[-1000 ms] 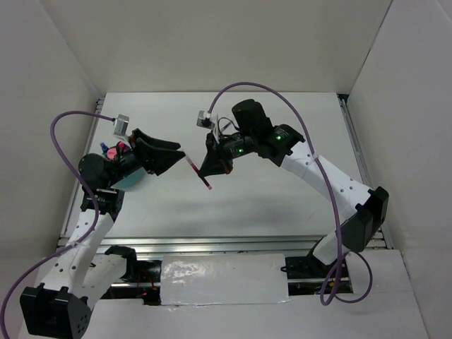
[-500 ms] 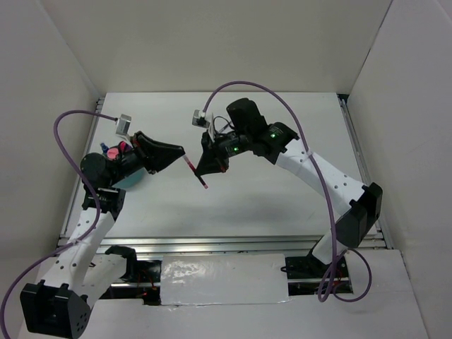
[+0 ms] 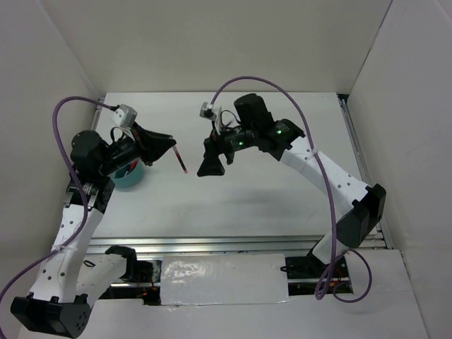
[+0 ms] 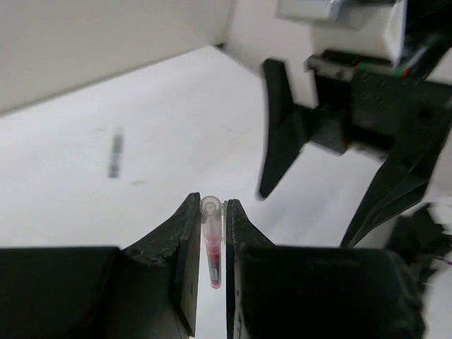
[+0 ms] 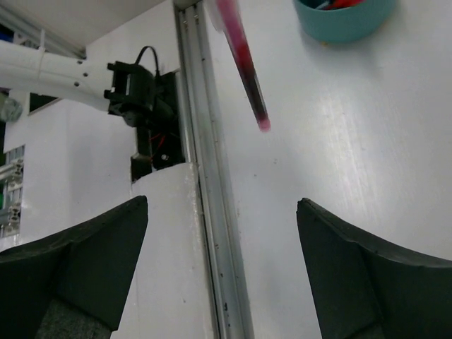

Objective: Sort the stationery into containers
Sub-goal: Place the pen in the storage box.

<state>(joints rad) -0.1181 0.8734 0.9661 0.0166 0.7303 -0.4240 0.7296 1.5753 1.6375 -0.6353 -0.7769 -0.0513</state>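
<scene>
Next, my left gripper swings over, tilts down, lowers and releases the pen, as the teal cup holding stationery lies below, left in the top view.
A thin red pen hangs above the table with my left gripper shut on its clear-capped end. In the left wrist view the pen sits upright between the two closed fingers, gripper. My right gripper stands open just right of the pen, apart from it. From the right wrist the pen shows ahead of the wide open gripper, which holds nothing. The teal cup stands under the left arm, largely hidden; its rim shows stationery tips inside.
White walls close in the table on the left, back and right. A metal rail runs along the near edge, also seen from the right wrist as rail. Purple cables loop above both arms.
The red pen passed from the right gripper to the left. The left gripper shut on it and drew back leftward; the right gripper opened and let go.
</scene>
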